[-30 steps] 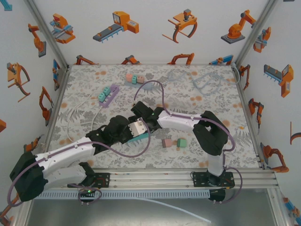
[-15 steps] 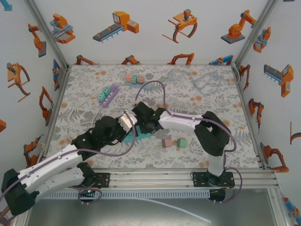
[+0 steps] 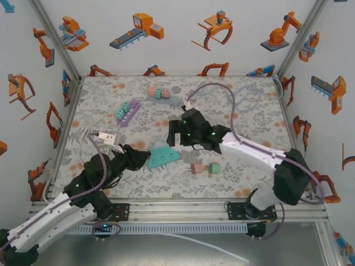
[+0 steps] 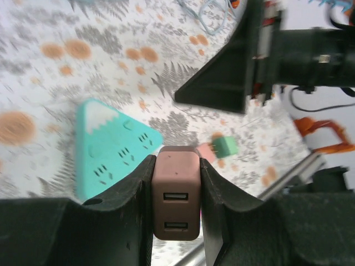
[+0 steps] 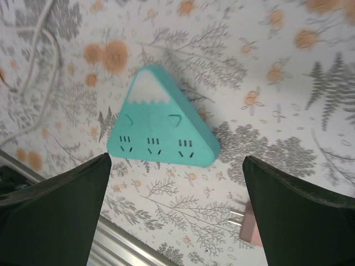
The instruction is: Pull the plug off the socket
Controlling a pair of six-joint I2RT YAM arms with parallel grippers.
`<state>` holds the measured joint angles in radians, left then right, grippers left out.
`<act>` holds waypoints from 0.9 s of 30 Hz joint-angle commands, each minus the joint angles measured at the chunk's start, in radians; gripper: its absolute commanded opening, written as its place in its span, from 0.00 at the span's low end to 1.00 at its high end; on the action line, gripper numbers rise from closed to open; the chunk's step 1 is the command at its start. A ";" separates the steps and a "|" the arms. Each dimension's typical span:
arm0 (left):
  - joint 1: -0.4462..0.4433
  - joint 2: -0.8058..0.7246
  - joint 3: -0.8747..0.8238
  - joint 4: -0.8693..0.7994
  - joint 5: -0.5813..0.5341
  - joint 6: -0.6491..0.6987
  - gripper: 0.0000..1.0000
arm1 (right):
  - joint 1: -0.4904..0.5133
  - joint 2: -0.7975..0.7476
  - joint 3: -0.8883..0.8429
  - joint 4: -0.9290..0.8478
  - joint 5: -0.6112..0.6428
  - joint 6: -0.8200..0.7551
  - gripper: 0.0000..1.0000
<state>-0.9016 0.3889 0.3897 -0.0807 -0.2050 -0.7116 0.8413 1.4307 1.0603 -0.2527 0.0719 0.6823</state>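
I need to move my left gripper down past the socket (image 3: 162, 157) next and release the plug there, since bare tabletop beside the pink plug lies below my gripper, beyond the socket.
The plug (image 4: 176, 188) is a brown charger block with two USB ports, and my left gripper (image 4: 176, 162) is shut on it, one finger on each side. It hangs clear of the socket (image 4: 111, 149), a teal triangular block with a white peak lying flat on the table. From above, the left gripper (image 3: 137, 157) sits just left of the socket (image 3: 162, 157). My right gripper (image 3: 175, 137) hovers just beyond the socket's far edge, open. In the right wrist view the socket (image 5: 161, 133) lies below the wide-apart fingers (image 5: 61, 210), with empty slots facing up.
A pink plug (image 3: 196, 168) and a green plug (image 3: 214, 167) lie right of the socket. A purple power strip (image 3: 127, 111) and a second strip (image 3: 158, 93) sit farther back. White cable (image 3: 89, 136) loops at the left. The metal rail (image 3: 183, 206) borders the near edge.
My left arm drew back toward the near left with the plug, which came away from the socket. The right gripper opened, lifted off the socket and moved back to the right.
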 commanded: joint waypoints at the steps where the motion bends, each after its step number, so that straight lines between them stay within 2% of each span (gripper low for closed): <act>1: 0.004 0.018 -0.091 0.185 0.039 -0.341 0.18 | -0.044 -0.100 -0.100 0.063 0.078 0.074 0.92; 5: -0.018 0.171 -0.152 0.302 0.083 -0.449 0.18 | -0.086 -0.221 -0.217 0.099 0.123 0.102 0.91; 13: -0.107 0.666 -0.059 0.594 0.231 -0.354 0.18 | -0.103 -0.303 -0.304 0.102 0.139 0.151 0.91; 19: -0.134 0.891 -0.024 0.716 0.163 -0.331 0.18 | -0.110 -0.309 -0.304 0.093 0.124 0.149 0.90; 24: -0.135 1.022 0.026 0.771 0.204 -0.307 0.20 | -0.113 -0.320 -0.315 0.089 0.138 0.144 0.90; 27: -0.137 1.093 0.010 0.856 0.186 -0.344 0.24 | -0.113 -0.323 -0.316 0.089 0.143 0.139 0.90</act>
<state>-1.0336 1.4422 0.3916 0.6537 -0.0196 -1.0492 0.7334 1.1267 0.7547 -0.1810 0.1780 0.8158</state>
